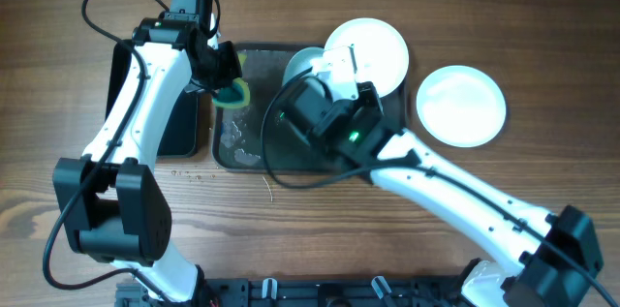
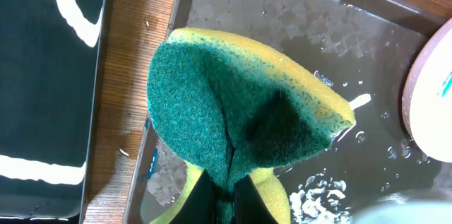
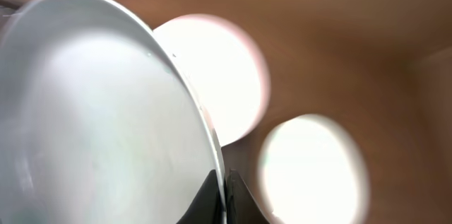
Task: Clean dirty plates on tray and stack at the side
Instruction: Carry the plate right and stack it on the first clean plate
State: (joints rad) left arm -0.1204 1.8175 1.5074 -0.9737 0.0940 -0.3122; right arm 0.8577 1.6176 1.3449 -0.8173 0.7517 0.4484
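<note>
The plate will go across and down next onto the third plate (image 1: pixel 461 106) (image 3: pixel 314 173) as I carry it. That one lies off the tray, below my right gripper and to its right in the overhead view.
The dark grey tray (image 1: pixel 254 152) lies at the table's middle, wet with foam patches; it also shows in the left wrist view (image 2: pixel 318 26). My right gripper (image 1: pixel 325 82) is shut on the rim of a pale plate (image 1: pixel 302 63), held tilted on edge over the tray. The right wrist view shows that plate (image 3: pixel 92 111) pinched between the fingers (image 3: pixel 222 189). A white plate (image 1: pixel 373 47) overlaps the tray's far right corner. A third plate (image 1: pixel 461 104) lies on the table to the right. My left gripper (image 2: pixel 226 196) is shut on a green-and-yellow sponge (image 2: pixel 240 111) over the tray's left end (image 1: pixel 231 92).
A smaller glossy black tray (image 1: pixel 184 133) sits left of the grey tray, under my left arm; it also shows in the left wrist view (image 2: pixel 42 75). A plate edge with a teal smear (image 2: pixel 431 104) shows at the right of the left wrist view. Water drops dot the wood near the tray's front left corner.
</note>
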